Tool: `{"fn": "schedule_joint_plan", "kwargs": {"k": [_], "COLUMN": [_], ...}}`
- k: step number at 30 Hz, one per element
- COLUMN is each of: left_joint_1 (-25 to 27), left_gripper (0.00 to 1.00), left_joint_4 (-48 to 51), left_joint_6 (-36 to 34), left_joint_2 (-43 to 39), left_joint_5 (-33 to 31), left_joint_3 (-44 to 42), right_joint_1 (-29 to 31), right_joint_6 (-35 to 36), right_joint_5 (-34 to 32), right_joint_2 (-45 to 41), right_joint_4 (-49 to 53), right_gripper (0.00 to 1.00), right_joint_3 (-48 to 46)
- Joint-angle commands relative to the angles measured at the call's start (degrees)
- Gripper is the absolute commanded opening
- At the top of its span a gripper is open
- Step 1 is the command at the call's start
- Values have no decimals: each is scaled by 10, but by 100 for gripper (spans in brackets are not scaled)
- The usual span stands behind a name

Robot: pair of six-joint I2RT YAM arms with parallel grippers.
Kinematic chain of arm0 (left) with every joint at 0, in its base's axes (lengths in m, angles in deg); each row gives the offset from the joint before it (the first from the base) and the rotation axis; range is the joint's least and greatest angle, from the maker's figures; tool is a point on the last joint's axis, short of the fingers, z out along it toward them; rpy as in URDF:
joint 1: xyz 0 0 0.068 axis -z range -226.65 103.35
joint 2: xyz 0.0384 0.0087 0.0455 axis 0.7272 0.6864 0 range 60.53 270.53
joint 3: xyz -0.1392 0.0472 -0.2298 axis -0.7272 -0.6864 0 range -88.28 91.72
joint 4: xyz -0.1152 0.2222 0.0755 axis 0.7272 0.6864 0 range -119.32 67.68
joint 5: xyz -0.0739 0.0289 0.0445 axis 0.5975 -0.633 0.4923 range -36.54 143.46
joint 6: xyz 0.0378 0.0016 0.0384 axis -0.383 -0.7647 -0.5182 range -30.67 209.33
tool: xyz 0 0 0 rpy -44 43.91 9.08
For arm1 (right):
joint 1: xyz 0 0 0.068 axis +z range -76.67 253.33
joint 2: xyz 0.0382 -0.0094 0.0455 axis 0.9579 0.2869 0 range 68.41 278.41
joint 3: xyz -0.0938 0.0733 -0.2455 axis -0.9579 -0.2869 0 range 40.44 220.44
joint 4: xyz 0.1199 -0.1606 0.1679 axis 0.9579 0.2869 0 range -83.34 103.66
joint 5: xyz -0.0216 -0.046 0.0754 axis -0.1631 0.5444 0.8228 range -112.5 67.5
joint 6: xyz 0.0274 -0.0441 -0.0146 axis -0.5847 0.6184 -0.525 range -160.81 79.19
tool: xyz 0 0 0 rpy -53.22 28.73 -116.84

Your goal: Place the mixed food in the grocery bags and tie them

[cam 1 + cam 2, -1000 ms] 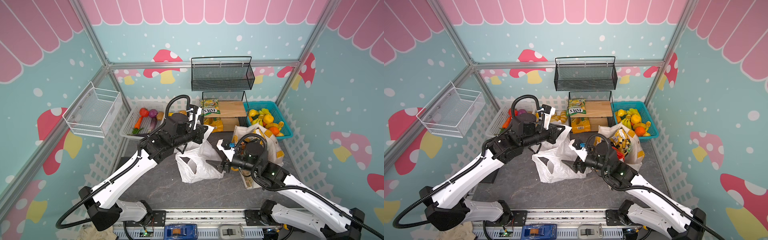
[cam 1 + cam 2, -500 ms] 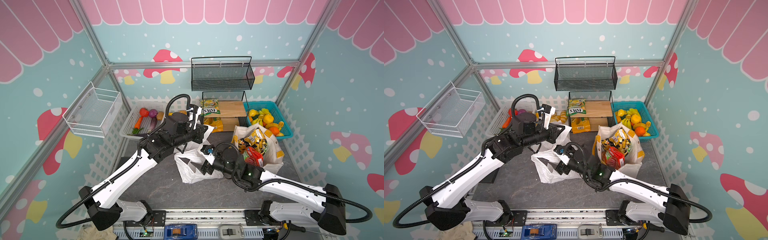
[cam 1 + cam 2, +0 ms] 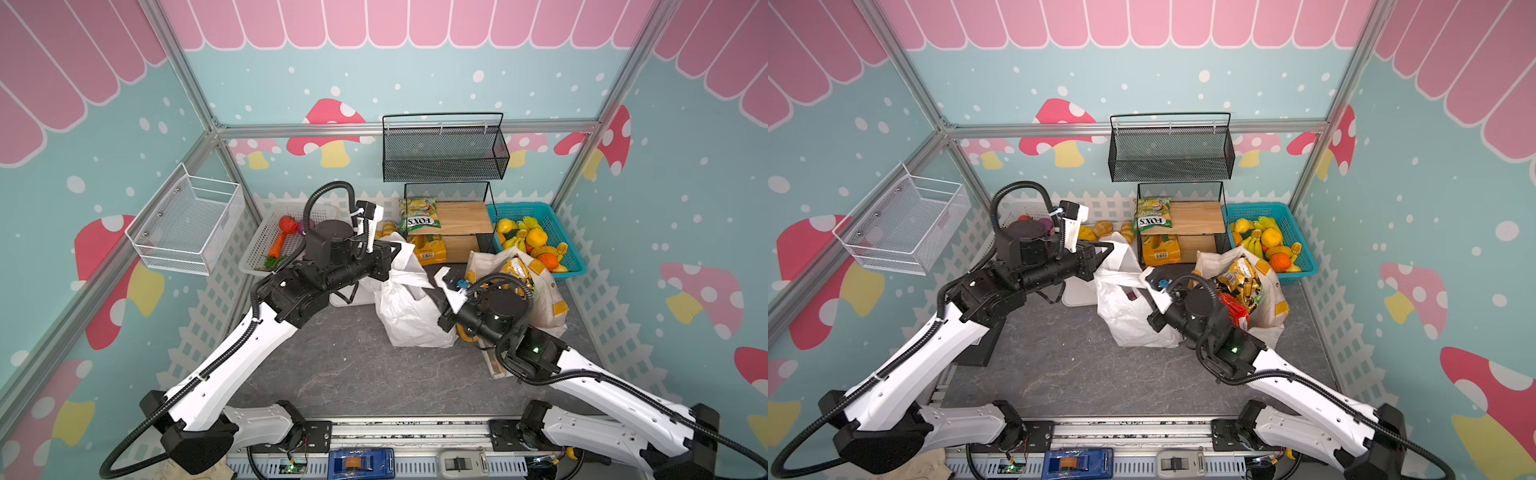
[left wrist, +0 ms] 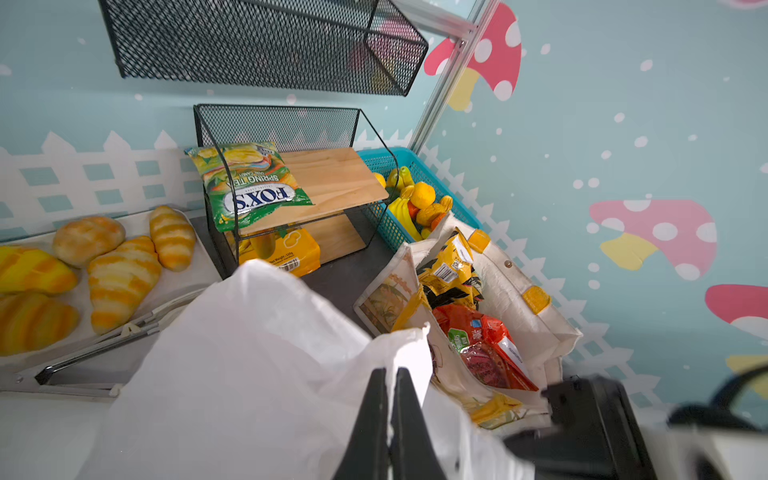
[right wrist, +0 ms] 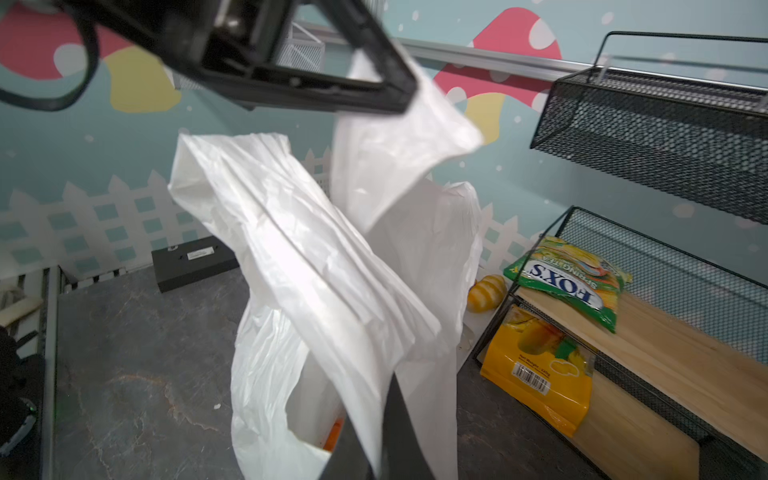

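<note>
The bag's opening is narrow. My right gripper should next move away from my left gripper, outward toward the wooden shelf (image 3: 464,217) (image 5: 680,340), to make the opening wider, and let go of the bag's near handle.
The white plastic bag (image 3: 409,318) (image 3: 1127,320) stands mid-table with both loop handles pulled up. My left gripper (image 3: 400,250) (image 4: 392,372) is shut on the far handle. My right gripper (image 3: 432,289) (image 5: 374,407) is shut on the near handle, which stretches as a band between its fingers. Something orange (image 5: 334,434) shows inside the bag. The off-white tote (image 3: 546,299) (image 4: 515,291) stands to the right, holding black-and-yellow packets (image 3: 1241,278) and a red packet (image 4: 484,345). Toy vegetables (image 3: 279,243) lie in the white basket at the back left.
Bread rolls (image 4: 118,272) lie on a tray at the back. A FOX'S packet (image 3: 419,217) rests on the black wire rack's wooden shelf, with a yellow packet (image 5: 536,374) below it. A teal fruit basket (image 3: 559,249) is at back right. A black box (image 3: 976,345) stands at the left.
My right gripper reached left to the bag while open, then closed on the near handle and drew it back to the right. The bag now stands taller. The left gripper moved a little to the left.
</note>
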Motion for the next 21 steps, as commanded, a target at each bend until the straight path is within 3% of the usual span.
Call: {"fn": "schedule_joint_plan", "kwargs": {"k": [1,7,13,21], "left_joint_1": [-15,-50,-84,-114], "left_gripper": [0,0,0,0], "left_joint_4": [-2,11,26,0], "left_joint_6": [23,43,57,62], "left_joint_2": [-38,-87,-128,-128], "left_joint_5": [72,134,161,152], "left_joint_3": [-3,-4,-35,-115], "right_joint_1": [-64,-180,-277,-295], "right_joint_6": [-19,-57,-121,-148], "right_joint_5": [94,214,347,392], "right_joint_2": [-19,10,66,178], "right_joint_4": [46,106,99,47], "right_gripper": [2,0,0,2], "right_joint_3": [41,118,150,139]}}
